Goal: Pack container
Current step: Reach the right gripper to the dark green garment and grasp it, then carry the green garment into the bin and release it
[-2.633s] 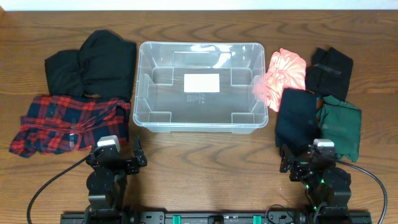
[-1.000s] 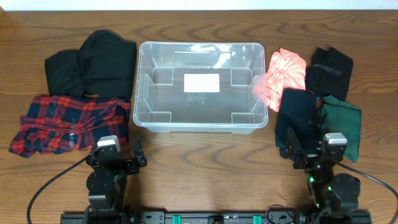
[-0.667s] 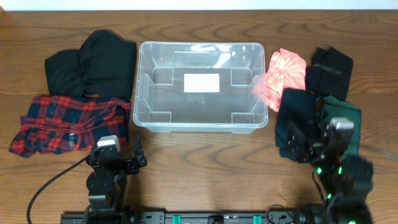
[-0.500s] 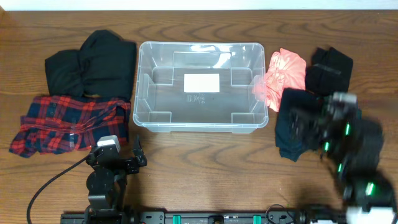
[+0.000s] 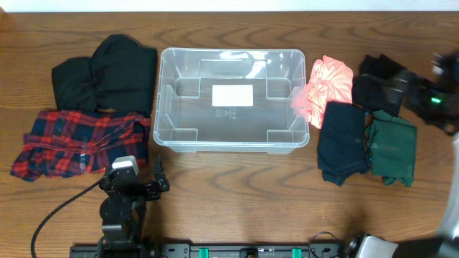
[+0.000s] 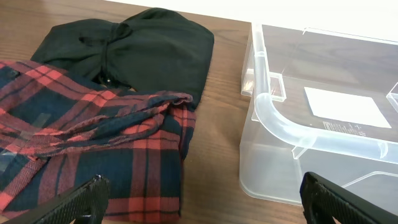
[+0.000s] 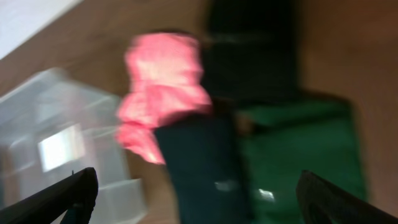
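Observation:
Since the green garment's edge away from the container borders bare tabletop, I will bring my right gripper back and down onto that edge and close there.
The container (image 5: pixel 163 97) is a clear plastic bin with a white label on its base, standing empty at the table's middle. It also shows in the left wrist view (image 6: pixel 273 111) and, blurred, in the right wrist view (image 7: pixel 62 146). My left gripper (image 5: pixel 157 177) is open and empty near the front edge, facing the container's front left corner (image 6: pixel 199 200). My right gripper (image 5: pixel 401 89) is blurred at the far right, above the right-hand clothes. Its fingers are wide apart and empty (image 7: pixel 199 200).
A black garment (image 5: pixel 107 72) and a red plaid shirt (image 5: pixel 79 140) lie left of the container. To its right lie a pink garment (image 5: pixel 326 86), a black one (image 5: pixel 376 75), a dark navy one (image 5: pixel 343 140) and a green one (image 5: pixel 393 147).
My right arm has lifted from the front right and swung back and right, over the right-hand clothes. The left arm, the container and the clothes have not moved.

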`<state>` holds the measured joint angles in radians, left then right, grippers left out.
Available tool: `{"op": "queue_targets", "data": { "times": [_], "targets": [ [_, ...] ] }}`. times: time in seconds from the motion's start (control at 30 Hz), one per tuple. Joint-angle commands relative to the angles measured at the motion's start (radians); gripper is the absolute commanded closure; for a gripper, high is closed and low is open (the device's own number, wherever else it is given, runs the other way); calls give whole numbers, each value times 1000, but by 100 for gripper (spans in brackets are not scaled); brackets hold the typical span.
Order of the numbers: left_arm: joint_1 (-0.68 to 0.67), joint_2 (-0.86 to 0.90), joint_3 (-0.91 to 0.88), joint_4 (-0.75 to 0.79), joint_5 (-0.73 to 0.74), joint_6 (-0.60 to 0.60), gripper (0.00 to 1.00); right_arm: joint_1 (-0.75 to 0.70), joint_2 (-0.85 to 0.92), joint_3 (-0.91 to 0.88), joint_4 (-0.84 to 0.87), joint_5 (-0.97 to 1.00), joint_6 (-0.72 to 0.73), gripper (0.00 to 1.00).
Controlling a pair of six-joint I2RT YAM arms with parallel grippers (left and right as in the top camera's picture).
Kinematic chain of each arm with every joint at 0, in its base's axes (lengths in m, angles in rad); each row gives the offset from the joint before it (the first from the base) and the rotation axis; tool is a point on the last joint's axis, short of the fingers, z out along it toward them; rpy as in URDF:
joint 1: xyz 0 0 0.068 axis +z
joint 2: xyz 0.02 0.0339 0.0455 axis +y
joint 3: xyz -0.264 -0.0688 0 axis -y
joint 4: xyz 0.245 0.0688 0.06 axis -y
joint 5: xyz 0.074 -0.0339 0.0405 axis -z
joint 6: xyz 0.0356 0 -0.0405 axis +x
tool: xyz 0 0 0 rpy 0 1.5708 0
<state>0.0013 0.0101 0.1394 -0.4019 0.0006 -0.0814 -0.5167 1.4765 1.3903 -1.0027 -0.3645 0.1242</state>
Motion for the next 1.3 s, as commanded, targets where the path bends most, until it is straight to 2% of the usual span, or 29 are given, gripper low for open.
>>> {"op": "queue_targets", "data": {
  "times": [0.0, 0.2, 0.43, 0.6, 0.7, 0.73, 0.83, 0.87, 1.07, 1.17, 1.27],
  "targets": [
    [-5, -6, -19, -4, 0, -6, 2, -140, 88, 12, -21, -53, -108, 1],
    [-5, -6, -19, -4, 0, -6, 2, -261, 295, 11, -74, 43, -174, 1],
    [-5, -6, -19, -4, 0, -6, 2, -298, 500, 9, -81, 47, -203, 1],
    [-5, -6, -19, -4, 0, -6, 2, -282, 609, -6, -94, -38, -277, 13],
    [-5, -6, -19, -4, 0, -6, 2, -270, 625, -29, -85, -116, -327, 15],
    [-5, -6, -19, -4, 0, -6, 2, -266, 625, -36, -80, -115, -327, 18],
    [-5, -6, -19, -4, 0, -6, 2, -253, 623, -38, -80, -121, -327, 44],
    [-5, -6, -19, -4, 0, -6, 2, -249, 620, -38, -83, -130, -327, 55],
    [-5, -6, -19, -4, 0, -6, 2, -245, 514, -35, -107, -223, -327, 87],
    [-5, -6, -19, -4, 0, -6, 2, -227, 389, -29, -143, -256, -326, 97],
    [-5, -6, -19, -4, 0, -6, 2, -188, 224, -19, -166, -341, -320, 99]
  ]
}}
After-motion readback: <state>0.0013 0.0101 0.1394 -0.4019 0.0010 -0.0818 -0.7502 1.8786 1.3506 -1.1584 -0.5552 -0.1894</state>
